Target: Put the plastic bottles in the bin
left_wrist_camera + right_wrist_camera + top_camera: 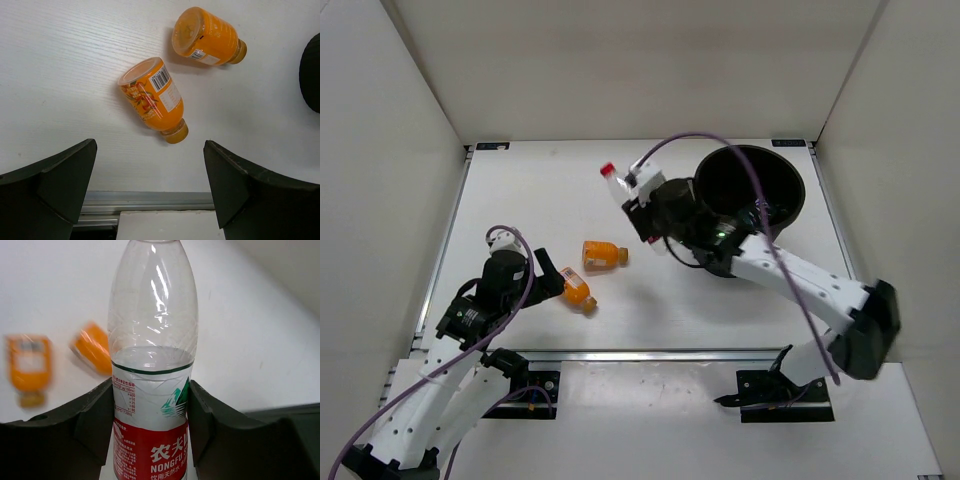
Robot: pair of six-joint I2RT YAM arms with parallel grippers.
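Note:
My left gripper moves down toward the right in the top view next, onto the nearer orange bottle's labelled body [576,287] [156,97], since this fits between the gripper's open fingers.
My right gripper [638,200] is shut on the clear bottle with a red cap [617,180] and holds it above the table, left of the black bin [790,178]. In the right wrist view the bottle [150,340] stands between my fingers, gripped at its red label. Two orange-filled bottles [603,254] [578,290] lie on their sides on the table. My left gripper [546,281] is open and empty, just left of the nearer one. The left wrist view shows both orange bottles [152,97] [207,35] ahead of the open gripper [150,167]. The green-label bottle is out of view.
White walls close the table in at the back and on both sides. An aluminium rail [650,354] runs along the near edge, also seen in the left wrist view [150,200]. A black object [311,72] cuts into the right edge of that view.

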